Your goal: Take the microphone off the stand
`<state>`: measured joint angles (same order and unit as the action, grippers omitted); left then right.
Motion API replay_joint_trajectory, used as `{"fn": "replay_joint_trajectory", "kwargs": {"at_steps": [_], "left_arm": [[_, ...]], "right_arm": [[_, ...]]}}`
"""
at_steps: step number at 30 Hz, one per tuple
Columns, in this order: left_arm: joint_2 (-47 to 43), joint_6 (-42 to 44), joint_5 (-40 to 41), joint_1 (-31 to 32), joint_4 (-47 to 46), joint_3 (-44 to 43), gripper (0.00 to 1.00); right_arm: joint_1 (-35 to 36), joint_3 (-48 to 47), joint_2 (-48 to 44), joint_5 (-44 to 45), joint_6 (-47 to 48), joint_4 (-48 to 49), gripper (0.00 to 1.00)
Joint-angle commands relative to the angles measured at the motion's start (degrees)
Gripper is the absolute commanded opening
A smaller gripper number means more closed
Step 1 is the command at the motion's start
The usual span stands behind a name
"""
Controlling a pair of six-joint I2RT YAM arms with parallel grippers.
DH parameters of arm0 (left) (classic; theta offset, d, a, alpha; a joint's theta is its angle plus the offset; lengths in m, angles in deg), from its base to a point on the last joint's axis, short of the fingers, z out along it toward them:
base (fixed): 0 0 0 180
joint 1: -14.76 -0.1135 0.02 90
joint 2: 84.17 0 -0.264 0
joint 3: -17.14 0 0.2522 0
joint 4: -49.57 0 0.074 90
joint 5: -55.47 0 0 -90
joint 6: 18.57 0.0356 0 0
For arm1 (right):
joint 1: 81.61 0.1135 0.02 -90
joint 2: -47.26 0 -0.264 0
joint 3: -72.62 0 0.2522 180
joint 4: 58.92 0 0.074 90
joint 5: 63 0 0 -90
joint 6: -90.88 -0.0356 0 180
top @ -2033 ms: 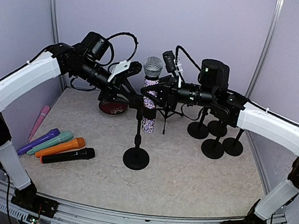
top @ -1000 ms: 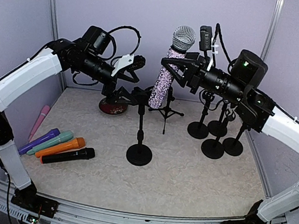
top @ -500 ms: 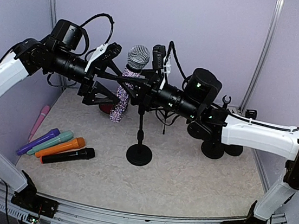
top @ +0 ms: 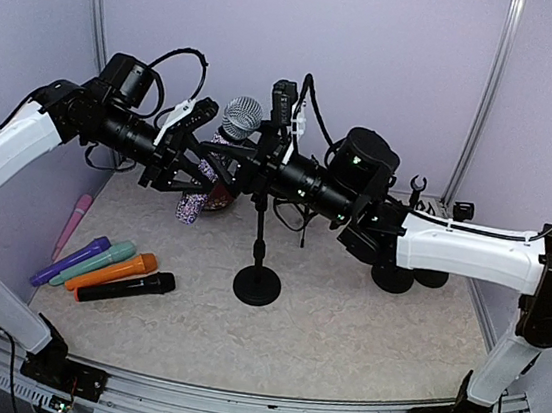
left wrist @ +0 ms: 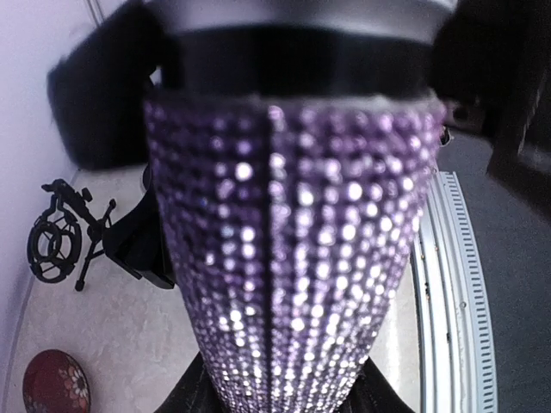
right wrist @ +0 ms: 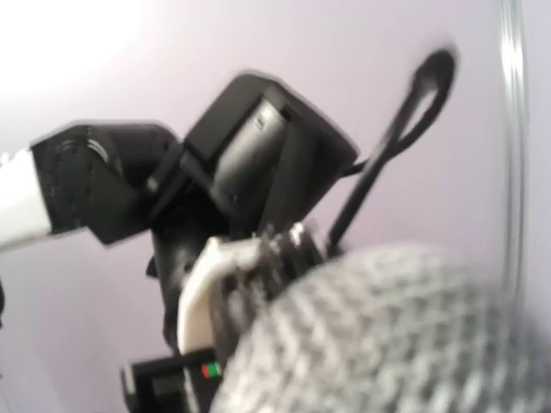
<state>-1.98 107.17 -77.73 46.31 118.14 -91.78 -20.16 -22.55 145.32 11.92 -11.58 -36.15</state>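
Observation:
My left gripper is high up and well to the right of the empty tabletop along the black microphone's near side. It needs to move down, left and slightly back to that spot and release the glittery microphone.
The microphone [top: 238,118], silver mesh head over a purple rhinestone body, hangs tilted in the air, up and to the left of the black stand [top: 255,283]. It is off the stand. My left gripper [top: 198,169] is shut on its sparkly body, which fills the left wrist view [left wrist: 293,241] with dark fingers [left wrist: 194,397] at its lower sides. My right gripper [top: 242,158] sits just right of the microphone's upper body with its jaws apart. In the right wrist view only the blurred mesh head [right wrist: 387,335] shows, and the left gripper's wrist behind it.
Several coloured microphones lie at the left: pink [top: 75,217], purple [top: 73,260], teal [top: 98,260], orange [top: 112,270], black [top: 125,287]. Several bare round-based stands [top: 393,276] crowd the back right. A red dish [left wrist: 53,383] and a small tripod [left wrist: 60,241] sit at the back.
The right arm swung the microphone from high on the right down to the left. The left gripper closed on its body. The right gripper's jaws spread.

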Motion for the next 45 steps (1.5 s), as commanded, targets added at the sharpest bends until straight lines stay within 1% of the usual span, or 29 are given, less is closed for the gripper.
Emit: {"fn": "replay_joint_trajectory", "kwargs": {"at_steps": [1,5,8,11,15,18,23,28,30,32,36,40,42,45], "left_arm": [[-2.73,3.61,2.95,-3.27,4.13,6.05,0.34],[-7.38,6.93,8.81,-3.77,4.0,16.14,0.31],[-11.01,9.64,14.77,-4.04,2.92,24.86,0.31],[-13.99,12.19,20.54,-4.72,1.28,33.33,0.3],[-16.05,14.42,26.88,-5.34,-1.17,42.57,0.3],[-16.54,15.32,32.07,-5.21,-4.16,49.05,0.29],[-16.05,16.62,40.32,-5.46,-9.59,56.25,0.28],[-15.42,17.73,49.32,-6.46,-16.34,62.79,0.34],[-15.26,17.8,50.72,-7.24,-17.44,64.22,0.4],[-15.53,17.27,50.37,-7.62,-16.97,64.26,0.45],[-16.67,16.32,48.97,-7.73,-15.05,63.08,0.52],[-17.36,14.99,47.86,-7.79,-12.45,60.96,0.57],[-17.75,13.91,45.74,-7.82,-10.09,58.76,0.62],[-19.06,12.02,39.82,-7.99,-5.63,53.54,0.71]], "right_arm": [[0.57,1.51,-8.04,3.32,3.49,-2.49,0.87],[-0.12,3.3,-13.21,7.4,5.35,-10.87,0.89],[-1.13,7.32,-17.59,11.75,5.13,-14.7,0.89],[-3.4,13.39,-22.27,15.38,2.79,-16.38,0.85],[-7.3,21.69,-27.26,15.85,-1.11,-17.25,0.79],[-8.73,25.08,-28.44,16.26,-2.44,-17.98,0.76],[-9.31,29.74,-28.6,17.49,-3.42,-18.2,0.73],[-9.57,35.88,-27.21,16.91,-4.56,-15.18,0.73],[-9.49,37.66,-25.39,15.93,-4.74,-13.15,0.72],[-9.36,38.71,-22.52,14.87,-4.71,-11.49,0.71],[-8.56,39.11,-17.22,14.54,-3.48,-8.03,0.71],[-7.46,37.19,-10.98,15.32,-1.26,-5.12,0.7],[-7.1,35.73,-7.55,15.51,-0.91,-4.17,0.7],[-6.75,33.13,-2.38,15.1,-0.48,-2.51,0.7]]}}
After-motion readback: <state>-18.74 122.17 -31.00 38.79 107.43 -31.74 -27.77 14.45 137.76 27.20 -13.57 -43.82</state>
